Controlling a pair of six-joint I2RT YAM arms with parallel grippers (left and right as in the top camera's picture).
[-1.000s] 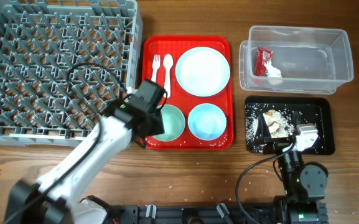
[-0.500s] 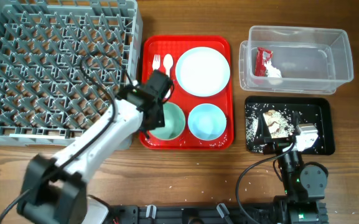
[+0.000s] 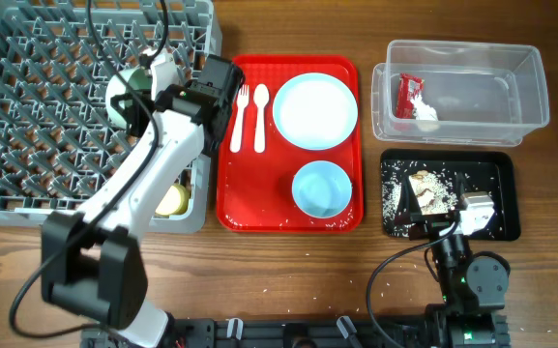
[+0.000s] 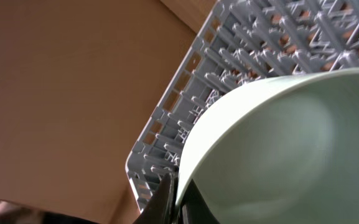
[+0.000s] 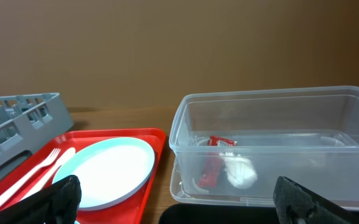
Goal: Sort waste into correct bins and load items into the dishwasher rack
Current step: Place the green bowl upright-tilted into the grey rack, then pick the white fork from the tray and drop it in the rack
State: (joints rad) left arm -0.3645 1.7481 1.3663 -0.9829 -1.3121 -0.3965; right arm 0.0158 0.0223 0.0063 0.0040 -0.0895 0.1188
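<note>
My left gripper should next go down onto the rack's grey wires beneath the bowl to let go of the bowl's rim. The tilted bowl is still above the rack.
My left gripper is shut on the rim of a pale green bowl, held tilted above the grey dishwasher rack. In the left wrist view the bowl fills the lower right of the frame, its rim pinched in the left gripper, with the rack behind it. A yellow-green cup sits in the rack's near right corner. The red tray holds a fork, a spoon, a plate and a blue bowl. My right gripper stands open over the black tray.
The clear tub holds a red wrapper and a white tissue. Food scraps lie in the black tray. The right wrist view shows the tub, wrapper, tissue and plate.
My left gripper has shut on the green bowl, lifted it off the red tray and carried it left and back over the rack. The right arm has not moved.
</note>
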